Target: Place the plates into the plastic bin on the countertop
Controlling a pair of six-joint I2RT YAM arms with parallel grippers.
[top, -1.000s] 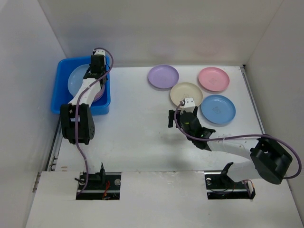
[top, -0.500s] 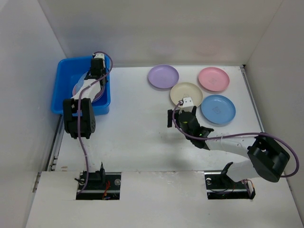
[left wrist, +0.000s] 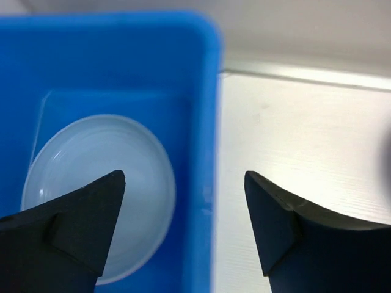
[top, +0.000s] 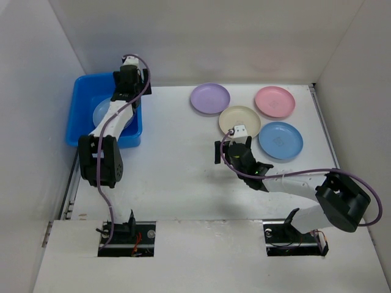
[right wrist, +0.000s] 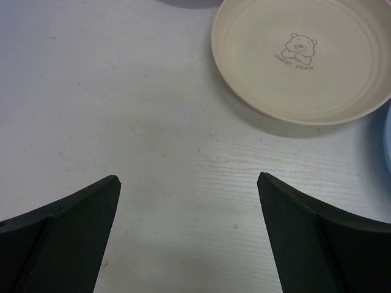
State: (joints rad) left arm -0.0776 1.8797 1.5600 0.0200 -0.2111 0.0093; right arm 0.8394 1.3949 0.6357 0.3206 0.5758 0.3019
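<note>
I need to move my left gripper to the right in the top view and down onto the purple plate's bin-side rim [top: 192,99], because that rim is clear of other plates.
The blue plastic bin [top: 82,125] stands at the far left of the white countertop [top: 177,159]. A pale blue plate [top: 102,113] lies flat inside it, also showing as the pale plate [left wrist: 98,189] in the left wrist view. My left gripper [top: 127,82] hovers open over the bin's right wall [left wrist: 206,134], nothing between its fingers [left wrist: 91,213]. Purple [top: 209,97], pink [top: 275,101], cream [top: 239,119] and blue [top: 280,140] plates lie on the right. My right gripper [top: 235,149] stands open and empty just short of the cream plate [right wrist: 302,58].
White walls close the countertop in on the left, back and right. The bin sits tight against the left wall. The cream plate carries a small bear print [right wrist: 296,49]. Both arm bases are at the near edge.
My left gripper has opened and let go of a plate, which now lies flat in the bin. It has also moved toward the bin's far right corner. The right arm barely shifted.
</note>
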